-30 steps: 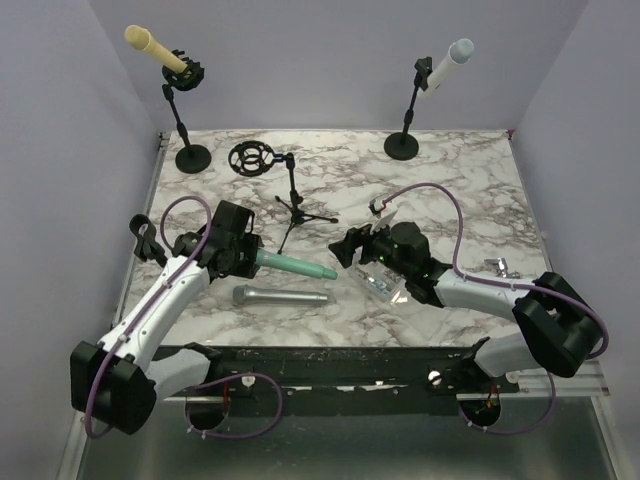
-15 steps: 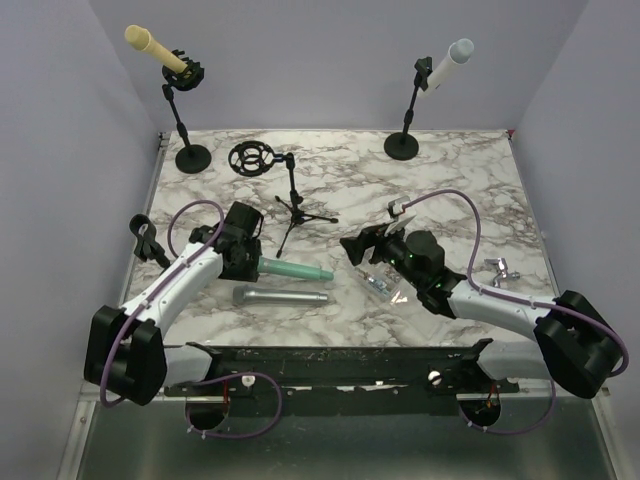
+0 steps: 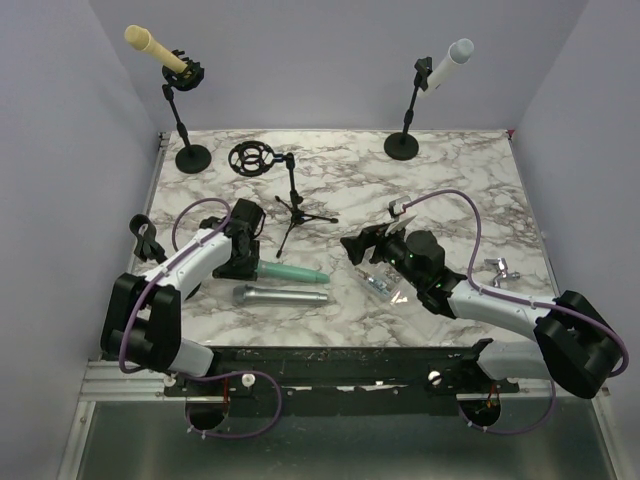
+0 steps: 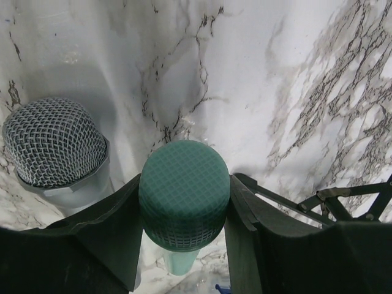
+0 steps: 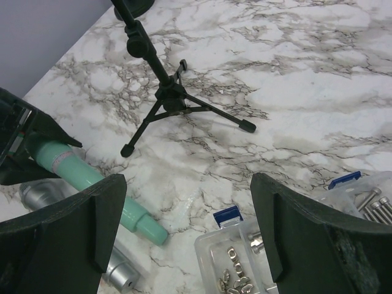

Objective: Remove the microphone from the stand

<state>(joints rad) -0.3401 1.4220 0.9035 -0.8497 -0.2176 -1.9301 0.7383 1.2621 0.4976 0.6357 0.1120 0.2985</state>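
Next, the left gripper lowers the green mesh head onto the bare marble point(image 4: 193, 130) beside the silver microphone and releases it, since the round mount already stands empty.
My left gripper point(image 3: 249, 262) is shut on the mesh head of a green microphone point(image 3: 295, 272), which lies low over the marble table, handle pointing right. In the left wrist view the green head point(image 4: 184, 199) sits between both fingers, my left gripper point(image 4: 184, 229) around it. A silver microphone point(image 3: 280, 296) lies just in front of it and shows in the left wrist view point(image 4: 55, 144). The black tripod stand point(image 3: 293, 205) with its empty round mount point(image 3: 250, 158) stands behind. My right gripper point(image 3: 355, 247) is open and empty; in its own view point(image 5: 184, 236) it hovers right of the green handle point(image 5: 92, 180).
A yellow microphone point(image 3: 153, 45) on a stand is at the back left, a white one point(image 3: 448, 62) on a stand at the back right. A clear box of screws point(image 3: 380, 285) lies under my right gripper, also in the right wrist view point(image 5: 245, 257). Metal parts point(image 3: 497, 270) lie at right.
My left arm has moved down and lowered the green microphone toward the table. My right gripper shifted a little right a second ago, then held still.
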